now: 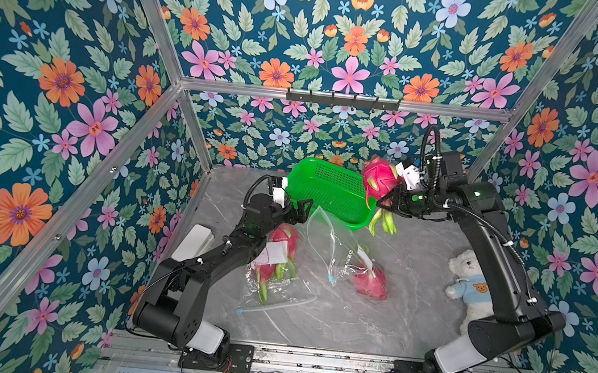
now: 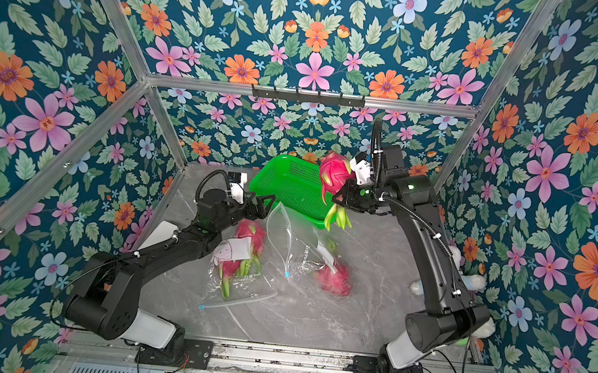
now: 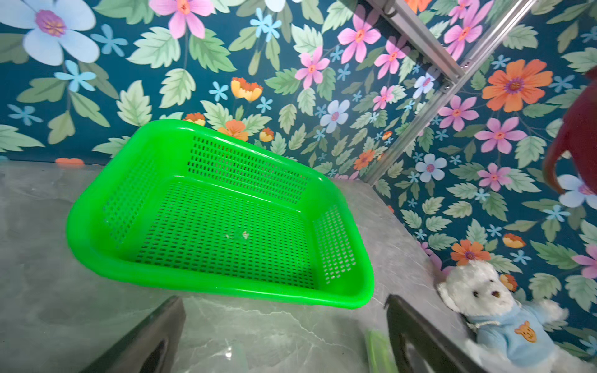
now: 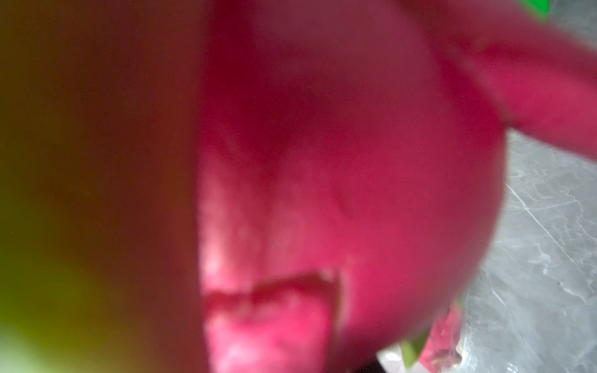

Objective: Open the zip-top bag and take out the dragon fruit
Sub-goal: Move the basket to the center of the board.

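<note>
I need to move the dragon fruit in my right gripper outward and down into the green basket's empty end nearest the teddy bear next and let it go there, because it's too early to let go while that end of the basket is still farther out and lower.
My right gripper (image 1: 386, 201) (image 2: 342, 196) is shut on a magenta dragon fruit (image 1: 379, 179) (image 2: 333, 174), held in the air higher than the right end of the green basket (image 1: 313, 181) and closer to my base. The fruit fills the right wrist view (image 4: 355, 161) and hides the fingers there. My left gripper (image 1: 304, 210) (image 3: 282, 310) stands open and empty between the basket and the upright mouth of a clear zip-top bag (image 1: 326, 235). Another dragon fruit (image 1: 370, 284) lies blurred in that bag's low end. A second bag (image 1: 279, 287) holds two dragon fruits (image 1: 282, 235) under the left arm.
The green basket (image 3: 206, 284) is empty and sits at the back of the grey marble table (image 1: 351, 325). A white teddy bear (image 1: 467, 281) (image 3: 494, 303) lies at the right edge under the right arm. A white flat object (image 1: 195, 242) lies at the left wall.
</note>
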`<move>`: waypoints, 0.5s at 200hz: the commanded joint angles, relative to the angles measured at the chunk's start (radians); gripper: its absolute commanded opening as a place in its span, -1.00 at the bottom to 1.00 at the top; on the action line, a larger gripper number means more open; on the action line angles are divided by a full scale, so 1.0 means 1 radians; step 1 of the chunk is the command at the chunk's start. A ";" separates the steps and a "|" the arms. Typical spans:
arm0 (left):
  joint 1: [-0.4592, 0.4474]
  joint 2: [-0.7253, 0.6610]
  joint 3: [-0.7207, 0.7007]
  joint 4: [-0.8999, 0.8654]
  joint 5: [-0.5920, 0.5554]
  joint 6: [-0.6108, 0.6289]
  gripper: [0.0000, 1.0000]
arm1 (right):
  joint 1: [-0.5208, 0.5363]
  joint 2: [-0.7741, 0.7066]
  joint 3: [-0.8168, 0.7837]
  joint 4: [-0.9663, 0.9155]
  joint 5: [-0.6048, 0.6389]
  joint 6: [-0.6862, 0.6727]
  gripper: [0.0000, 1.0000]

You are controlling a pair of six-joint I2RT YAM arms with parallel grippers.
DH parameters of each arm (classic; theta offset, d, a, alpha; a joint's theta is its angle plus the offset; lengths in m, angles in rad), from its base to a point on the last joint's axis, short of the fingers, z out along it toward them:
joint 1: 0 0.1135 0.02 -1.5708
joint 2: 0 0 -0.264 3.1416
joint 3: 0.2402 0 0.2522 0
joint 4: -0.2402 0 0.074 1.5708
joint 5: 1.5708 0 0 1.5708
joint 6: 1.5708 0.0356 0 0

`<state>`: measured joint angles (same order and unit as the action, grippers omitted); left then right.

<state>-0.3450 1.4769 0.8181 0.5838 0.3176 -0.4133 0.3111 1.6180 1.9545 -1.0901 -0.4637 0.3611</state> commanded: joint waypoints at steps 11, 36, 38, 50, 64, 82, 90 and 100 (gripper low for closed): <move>0.045 0.013 0.006 0.027 0.002 0.007 0.98 | -0.025 0.114 0.008 0.137 0.038 0.006 -0.88; 0.049 0.017 0.007 0.018 0.003 0.049 0.99 | -0.038 0.234 0.046 0.196 0.075 0.035 -0.88; 0.050 0.018 0.007 0.015 0.003 0.051 0.99 | -0.038 0.245 0.053 0.200 0.078 0.036 -0.88; 0.050 0.018 0.007 0.007 -0.001 0.068 0.98 | -0.038 0.313 0.090 0.217 0.099 0.055 -0.89; 0.050 0.016 0.007 -0.007 -0.010 0.085 0.99 | -0.040 0.386 0.129 0.245 0.092 0.087 -0.90; 0.051 0.008 0.000 -0.014 -0.018 0.096 0.98 | -0.038 0.465 0.162 0.294 0.093 0.136 -0.91; 0.050 0.004 -0.004 -0.013 -0.020 0.098 0.98 | -0.038 0.496 0.168 0.317 0.105 0.156 -0.90; 0.050 -0.002 -0.011 -0.012 -0.024 0.102 0.99 | -0.038 0.530 0.167 0.345 0.120 0.183 -0.90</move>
<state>-0.2955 1.4891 0.8158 0.5663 0.3115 -0.3439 0.2729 2.0937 2.1082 -0.8486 -0.3801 0.4637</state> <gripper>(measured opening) 0.991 0.219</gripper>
